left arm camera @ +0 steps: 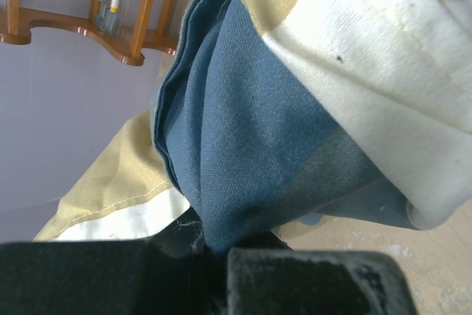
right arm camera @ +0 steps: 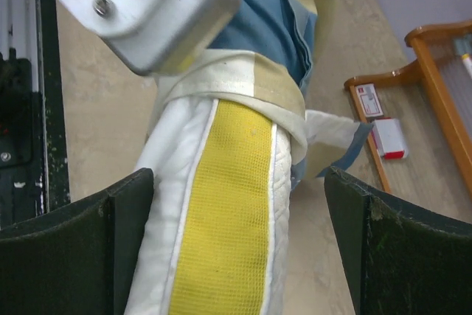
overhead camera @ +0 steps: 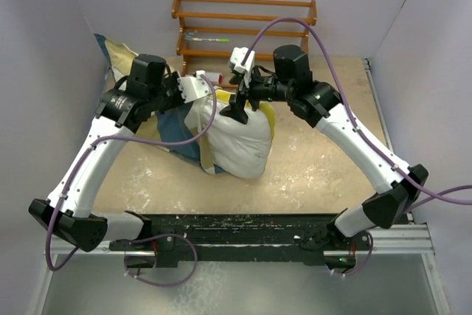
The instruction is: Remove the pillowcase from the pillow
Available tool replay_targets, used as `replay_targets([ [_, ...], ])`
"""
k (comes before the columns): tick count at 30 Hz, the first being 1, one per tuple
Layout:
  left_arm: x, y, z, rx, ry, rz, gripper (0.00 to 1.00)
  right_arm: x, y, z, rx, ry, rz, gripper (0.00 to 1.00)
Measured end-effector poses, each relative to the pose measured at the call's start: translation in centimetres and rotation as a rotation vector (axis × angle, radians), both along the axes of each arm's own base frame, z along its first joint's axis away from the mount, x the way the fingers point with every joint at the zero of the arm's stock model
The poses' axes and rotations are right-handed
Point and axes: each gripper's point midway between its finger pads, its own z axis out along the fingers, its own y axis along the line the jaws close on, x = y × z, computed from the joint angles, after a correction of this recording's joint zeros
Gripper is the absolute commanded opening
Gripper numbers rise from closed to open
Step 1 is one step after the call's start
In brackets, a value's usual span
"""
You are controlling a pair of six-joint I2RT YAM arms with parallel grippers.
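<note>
The right gripper moves down onto the yellow edge trim [right arm camera: 225,219] next, short of the pillowcase's rim, and closes, as the trim lies bare between my open fingers.
The cream-white pillow [overhead camera: 240,142] stands on the table's middle, its yellow edge trim [right arm camera: 225,219] facing my right wrist camera. The blue, tan and white pillowcase [overhead camera: 177,127] is bunched on its left half and trails to the back left. It wraps the pillow's far end in the right wrist view [right arm camera: 273,42]. My left gripper [overhead camera: 198,91] is shut on a fold of the blue cloth [left arm camera: 243,145], pinched at the jaws [left arm camera: 210,252]. My right gripper [overhead camera: 237,111] is open wide, its fingers [right arm camera: 88,237] straddling the pillow's yellow edge without touching it.
A wooden rack [overhead camera: 247,23] stands at the back wall with a pen [overhead camera: 210,37] on a shelf. A small red-and-white box [overhead camera: 214,77] lies before it, also seen in the right wrist view [right arm camera: 387,138]. Walls close in left and right. A black rail [overhead camera: 236,228] runs along the front.
</note>
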Motion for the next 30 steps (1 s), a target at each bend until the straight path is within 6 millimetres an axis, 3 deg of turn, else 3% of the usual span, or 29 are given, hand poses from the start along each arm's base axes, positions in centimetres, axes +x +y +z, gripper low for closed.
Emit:
replay_targets([
  [7, -1.0, 0.2, 0.7, -0.021, 0.012, 0.005, 0.00, 0.1, 0.4, -1.7, -0.074, 0.021, 0.051, 0.97],
  [11, -1.7, 0.3, 0.5, -0.031, 0.029, 0.007, 0.00, -0.7, 0.8, -3.3, -0.116, 0.027, 0.080, 0.78],
  [12, -1.9, 0.3, 0.4, -0.035, 0.036, 0.010, 0.11, -0.8, 0.9, -3.9, -0.128, 0.026, 0.081, 0.66],
  [14, -2.3, 0.3, 0.2, -0.043, 0.053, 0.011, 0.65, -0.6, 0.9, -5.1, -0.163, 0.019, 0.060, 0.30],
  [15, -2.5, 0.3, 0.1, -0.049, 0.060, 0.009, 0.84, -0.3, 0.9, -5.7, -0.182, 0.009, 0.043, 0.13],
  [16, -2.6, 0.2, 0.2, -0.064, 0.064, 0.008, 0.96, 0.1, 0.7, -6.4, -0.201, 0.002, 0.015, 0.00],
  [17, -2.8, 0.0, 0.5, -0.078, 0.060, -0.002, 1.00, 0.7, 0.5, -7.3, -0.217, 0.002, -0.024, 0.00],
  [19, -3.4, -0.2, 1.3, -0.102, 0.055, -0.019, 0.99, 2.0, -0.1, -8.3, -0.237, -0.022, -0.093, 0.00],
  [22, -4.5, 0.2, 2.5, -0.108, 0.038, -0.051, 0.99, 4.1, -1.3, -8.0, -0.234, -0.091, -0.212, 0.00],
  [25, -4.8, 2.6, 3.4, -0.096, 0.030, -0.032, 0.99, 4.6, -2.3, -6.3, -0.208, -0.172, -0.269, 0.00],
  [30, -2.4, 7.8, 6.6, -0.054, -0.038, 0.068, 1.00, 2.5, -4.9, -3.9, -0.191, -0.344, -0.249, 0.00],
])
